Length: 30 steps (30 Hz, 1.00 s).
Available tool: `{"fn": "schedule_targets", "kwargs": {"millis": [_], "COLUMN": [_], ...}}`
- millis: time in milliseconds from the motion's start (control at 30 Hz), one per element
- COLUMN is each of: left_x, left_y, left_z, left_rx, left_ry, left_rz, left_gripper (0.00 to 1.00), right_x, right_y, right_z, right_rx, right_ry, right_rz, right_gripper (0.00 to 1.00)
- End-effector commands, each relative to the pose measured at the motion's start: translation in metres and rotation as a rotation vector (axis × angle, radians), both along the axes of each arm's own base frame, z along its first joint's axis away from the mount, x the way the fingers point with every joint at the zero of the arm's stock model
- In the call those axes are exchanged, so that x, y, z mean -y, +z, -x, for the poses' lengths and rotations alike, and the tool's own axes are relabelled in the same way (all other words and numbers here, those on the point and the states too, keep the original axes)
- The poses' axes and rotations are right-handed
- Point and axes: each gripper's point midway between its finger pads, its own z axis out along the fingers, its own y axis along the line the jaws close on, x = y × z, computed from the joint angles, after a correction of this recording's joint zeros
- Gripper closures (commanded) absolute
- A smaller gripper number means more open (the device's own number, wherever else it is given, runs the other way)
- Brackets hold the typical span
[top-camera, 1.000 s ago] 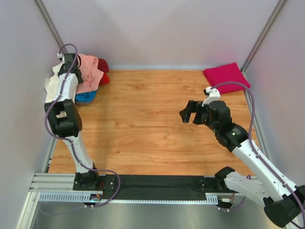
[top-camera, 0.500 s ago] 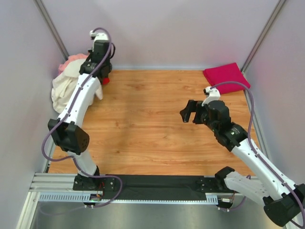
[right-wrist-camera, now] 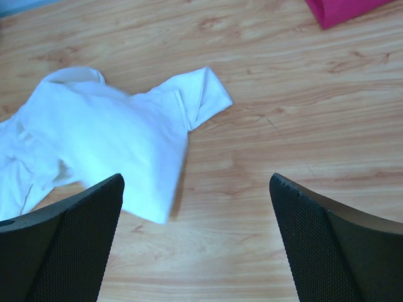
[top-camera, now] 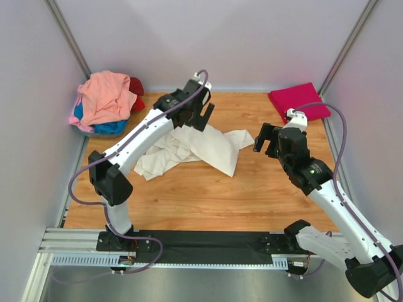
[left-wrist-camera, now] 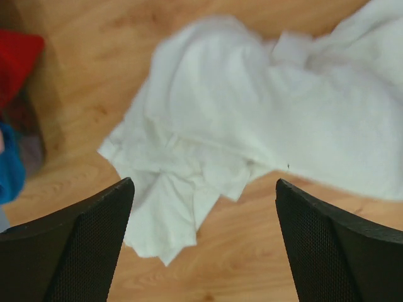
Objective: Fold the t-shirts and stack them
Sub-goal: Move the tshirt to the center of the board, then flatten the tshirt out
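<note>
My right gripper moves down, back and across to the t-shirt's near corner [top-camera: 232, 173] [right-wrist-camera: 160, 218] next. That corner juts over bare wood below the gripper, to its left in the top view.
The cream-white t-shirt [top-camera: 189, 150] lies crumpled and spread on the middle of the wooden table [top-camera: 208, 195]. My left gripper [top-camera: 201, 119] hovers open over its far edge, and nothing is between the fingers [left-wrist-camera: 94, 242]; the shirt [left-wrist-camera: 252, 119] lies below them. My right gripper [top-camera: 261, 141] stands open just right of the shirt's sleeve [right-wrist-camera: 204, 94], also holding nothing. A folded magenta t-shirt [top-camera: 299, 100] sits at the back right corner. A salmon-pink t-shirt [top-camera: 104, 97] tops a pile at the back left, over a blue one [top-camera: 108, 128] and a red one [top-camera: 136, 94].
Grey walls [top-camera: 214, 38] close in the table on three sides. The arms' black base rail [top-camera: 208, 246] runs along the near edge. In the left wrist view the red cloth [left-wrist-camera: 16, 56] and blue cloth [left-wrist-camera: 9, 165] show at the left edge.
My left arm swung from the back left pile to the table's middle with the cream-white t-shirt, then opened and dropped it there. My right gripper shifted slightly right and farther back.
</note>
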Motion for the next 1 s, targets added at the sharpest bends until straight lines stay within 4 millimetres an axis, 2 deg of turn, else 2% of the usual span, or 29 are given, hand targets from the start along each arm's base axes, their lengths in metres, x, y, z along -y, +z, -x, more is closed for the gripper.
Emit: {"fn": "schedule_targets", "kwargs": {"millis": [0, 33, 67, 100, 133, 167, 233, 267, 300, 333, 367, 400, 433, 467, 567, 600, 667, 733, 900, 967], "left_x": [-0.004, -0.010, -0.017, -0.023, -0.030, -0.041, -0.055, -0.064, -0.068, -0.080, -0.085, -0.081, -0.083, -0.087, -0.078, -0.070, -0.067, -0.062, -0.060, -0.059], "left_y": [-0.038, -0.032, -0.045, -0.037, -0.039, -0.053, -0.052, -0.067, -0.069, -0.077, -0.081, -0.082, -0.078, -0.091, -0.104, -0.112, -0.122, -0.135, -0.146, -0.148], "left_z": [0.032, 0.037, 0.044, 0.046, 0.048, 0.055, 0.059, 0.067, 0.068, 0.076, 0.078, 0.076, 0.078, 0.083, 0.081, 0.079, 0.078, 0.076, 0.075, 0.074], "left_rx": [-0.151, -0.132, -0.153, -0.121, -0.110, -0.125, -0.093, -0.117, -0.113, -0.121, -0.121, -0.111, -0.092, -0.107, -0.107, -0.126, -0.156, -0.191, -0.208, -0.210], "left_ry": [0.045, 0.061, 0.076, 0.102, 0.134, 0.162, 0.227, 0.249, 0.269, 0.308, 0.325, 0.315, 0.314, 0.317, 0.274, 0.259, 0.262, 0.264, 0.275, 0.274], "left_rz": [0.061, 0.078, 0.061, 0.074, 0.068, 0.037, 0.052, 0.039, 0.058, 0.078, 0.098, 0.156, 0.190, 0.185, 0.222, 0.231, 0.226, 0.211, 0.214, 0.216], "left_gripper": [0.00, 0.00, 0.00, 0.00, 0.00, 0.00, 0.00, 0.01, 0.00, 0.01, 0.02, 0.03, 0.05, 0.06, 0.11, 0.14, 0.16, 0.19, 0.20, 0.21], "right_x": [-0.004, -0.019, -0.028, -0.046, -0.056, -0.066, -0.088, -0.094, -0.098, -0.103, -0.105, -0.107, -0.108, -0.109, -0.110, -0.111, -0.111, -0.114, -0.114, -0.112], "right_y": [0.002, -0.003, -0.008, -0.017, -0.022, -0.026, -0.045, -0.053, -0.062, -0.078, -0.086, -0.095, -0.113, -0.121, -0.145, -0.148, -0.159, -0.165, -0.190, -0.198], "right_z": [-0.005, -0.004, -0.004, -0.006, -0.006, -0.005, -0.005, -0.005, -0.003, -0.004, -0.003, -0.001, 0.001, 0.002, 0.004, 0.003, 0.003, 0.004, 0.012, 0.012], "right_rx": [-0.034, -0.060, -0.080, -0.118, -0.139, -0.160, -0.234, -0.260, -0.288, -0.339, -0.367, -0.398, -0.446, -0.465, -0.523, -0.529, -0.556, -0.576, -0.642, -0.655], "right_ry": [0.009, 0.082, 0.124, 0.199, 0.235, 0.273, 0.320, 0.328, 0.332, 0.318, 0.317, 0.319, 0.310, 0.312, 0.305, 0.304, 0.300, 0.309, 0.301, 0.292], "right_rz": [0.012, -0.015, -0.026, -0.054, -0.074, -0.095, -0.125, -0.119, -0.104, -0.083, -0.075, -0.067, -0.050, -0.040, -0.014, -0.014, 0.000, 0.009, 0.059, 0.068], "right_gripper": [0.00, 0.00, 0.00, 0.00, 0.01, 0.05, 0.07, 0.08, 0.08, 0.09, 0.11, 0.12, 0.13, 0.15, 0.18, 0.19, 0.26, 0.28, 0.28, 0.32]}}
